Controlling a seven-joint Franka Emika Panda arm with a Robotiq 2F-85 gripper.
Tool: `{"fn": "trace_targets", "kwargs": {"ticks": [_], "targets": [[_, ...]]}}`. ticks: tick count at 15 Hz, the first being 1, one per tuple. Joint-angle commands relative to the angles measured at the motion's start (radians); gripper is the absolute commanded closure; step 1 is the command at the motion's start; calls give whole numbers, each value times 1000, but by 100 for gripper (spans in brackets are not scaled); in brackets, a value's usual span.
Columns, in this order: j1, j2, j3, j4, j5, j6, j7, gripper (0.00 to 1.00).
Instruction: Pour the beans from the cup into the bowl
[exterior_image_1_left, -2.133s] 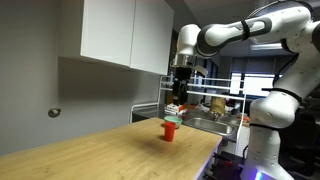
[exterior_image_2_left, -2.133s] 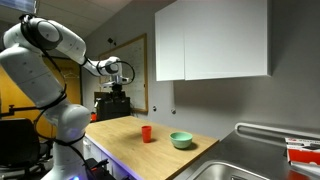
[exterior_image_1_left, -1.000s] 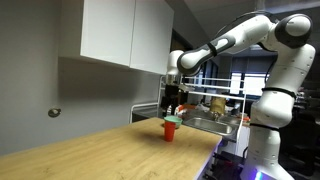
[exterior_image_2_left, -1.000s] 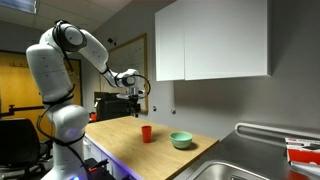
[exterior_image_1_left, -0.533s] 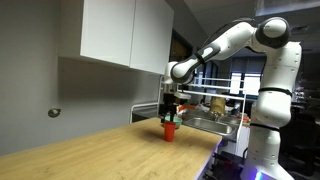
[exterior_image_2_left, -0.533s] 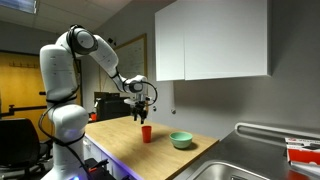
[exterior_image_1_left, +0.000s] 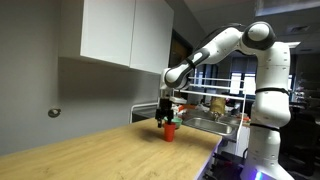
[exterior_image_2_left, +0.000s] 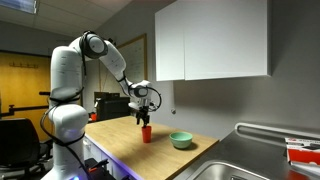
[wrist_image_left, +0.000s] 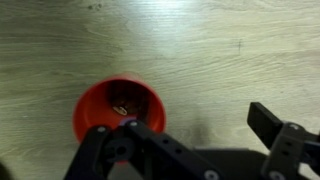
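Note:
My gripper stays nearly in place and closes its fingers onto the cup's rim (wrist_image_left: 161, 120) next, since one overlaps the cup and one sits over wood.
The small red cup (exterior_image_1_left: 170, 130) stands upright on the wooden counter, also seen in an exterior view (exterior_image_2_left: 146, 134). In the wrist view the cup (wrist_image_left: 118, 106) shows from above with a few beans at its bottom. The grey-green bowl (exterior_image_2_left: 180, 140) sits on the counter a short way from the cup; it is hidden in the wrist view. My gripper (exterior_image_1_left: 165, 116) (exterior_image_2_left: 141, 120) hangs just above and beside the cup. In the wrist view the gripper (wrist_image_left: 190, 135) is open and empty, one finger overlapping the cup's rim, the other over bare wood.
The wooden counter (exterior_image_1_left: 110, 150) ends at a metal sink (exterior_image_2_left: 250, 165) beyond the bowl. White wall cabinets (exterior_image_2_left: 215, 40) hang above. A dish rack with items (exterior_image_1_left: 205, 105) stands behind the cup.
My arm has come down and toward the cup; the gripper dropped from well above the counter to just over the cup's rim. Cup and bowl have not moved.

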Motion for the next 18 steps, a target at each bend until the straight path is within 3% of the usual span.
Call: {"fn": "trace_targets", "kwargs": {"ticks": [1,3,11,13,18], "targets": [[-6,40,-1,50,16,-15,-25,25],[-6,46,-1,55,15,-14,-26,33],[-11,37,0,59,29,-6,-55,95],[-11,30,2,58,36,-4,-74,100],[-8,-10,3,59,21,1,-107,98]]}}
